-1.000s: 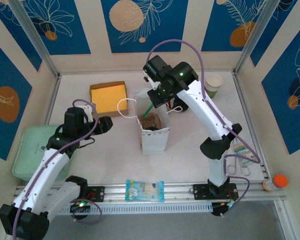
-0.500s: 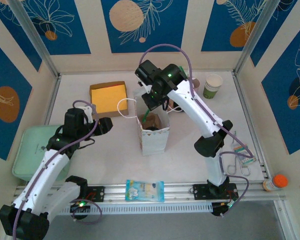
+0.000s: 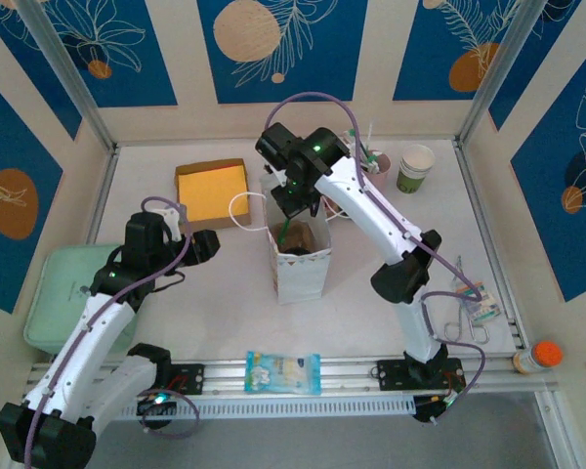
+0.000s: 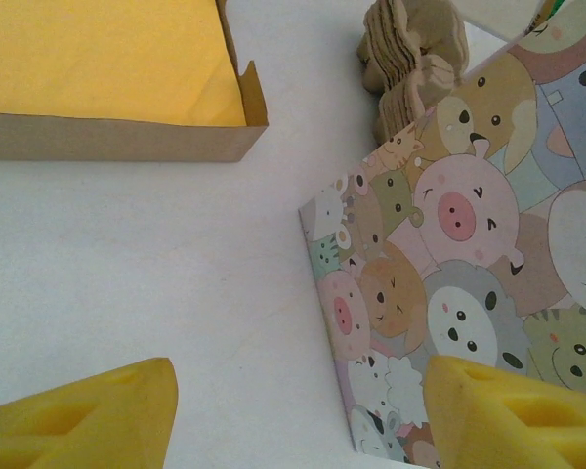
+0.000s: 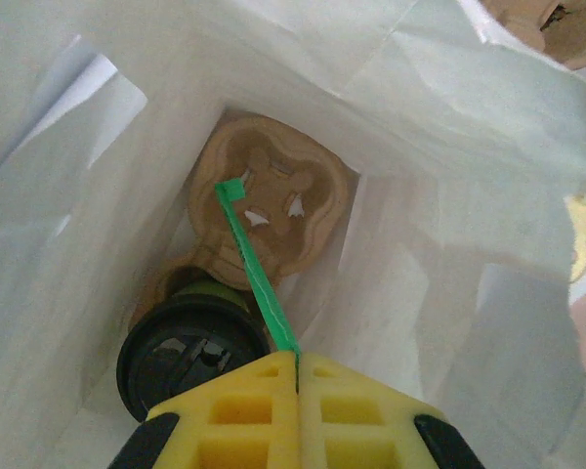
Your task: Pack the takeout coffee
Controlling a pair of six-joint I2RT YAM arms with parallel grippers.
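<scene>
The cup carrier's empty hollow (image 5: 271, 195) is below my right gripper, beside the lidded cup. The gripper should move down into the bag next and let go of the green stick (image 5: 255, 278).
The takeout coffee (image 3: 415, 168), a green-sided cup with a black lid, stands in the paper bag; a spare paper cup with a white top and green lower band stands open at the back right of the table, away from both grippers. My right gripper (image 3: 295, 202) (image 5: 296, 357) hangs over the mouth of the paper bag (image 3: 299, 262), shut on a thin green stick (image 5: 255, 278) that points down into it. At the bottom of the bag lie a brown cardboard cup carrier (image 5: 273, 200) and a green-sided cup under a black round lid (image 5: 188, 358). My left gripper (image 3: 205, 244) (image 4: 298, 430) stands open, low beside the bag's animal-print side (image 4: 449, 264), holding nothing.
An open box with a yellow inside (image 3: 212, 191) (image 4: 107, 59) sits back left, with stacked cardboard carriers (image 4: 410, 59) behind the bag. A pink cup of utensils (image 3: 376, 162) stands beside the open paper cup. Also here are a green tray (image 3: 63, 298), a snack packet (image 3: 283, 371) and an orange-capped bottle (image 3: 540, 356).
The right arm has swung left and brought the green stick over and down into the bag's mouth, uncovering the pink cup behind it. The left arm has not moved.
</scene>
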